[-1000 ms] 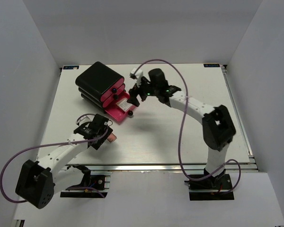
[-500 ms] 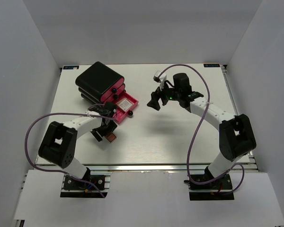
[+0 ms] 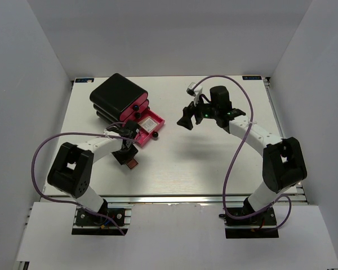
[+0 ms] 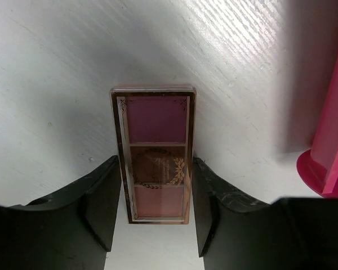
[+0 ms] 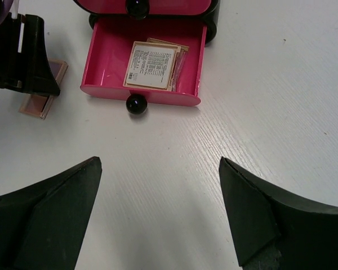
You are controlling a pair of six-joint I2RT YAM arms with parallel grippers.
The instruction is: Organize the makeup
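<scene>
The drawer's empty end (image 3: 142,136) is outward of my left gripper and to its right in the top view. I need to lift the pink-brown palette over there and release it.
A pink-brown eyeshadow palette (image 4: 156,152) lies flat on the white table; it also shows in the top view (image 3: 133,163) and the right wrist view (image 5: 42,93). My left gripper (image 4: 156,164) straddles it, with both fingers against its long sides. It sits just in front of the open pink drawer (image 3: 148,127). The drawer (image 5: 143,95) holds a square palette with a white label (image 5: 152,64). My right gripper (image 5: 159,163) is open and empty. It hovers right of the drawer in the top view (image 3: 186,119). No tubes, compact or pencils show.
The big black box with pink drawers (image 3: 118,95) stands at the back left, its bottom drawer pulled out with a black knob (image 5: 136,104). The drawer's pink corner (image 4: 332,152) is close to the right of my left gripper. White walls surround the table (image 3: 214,157).
The left arm came down and turned a little, then settled over the palette. The right gripper drew back right from the drawer. The palette has not moved.
</scene>
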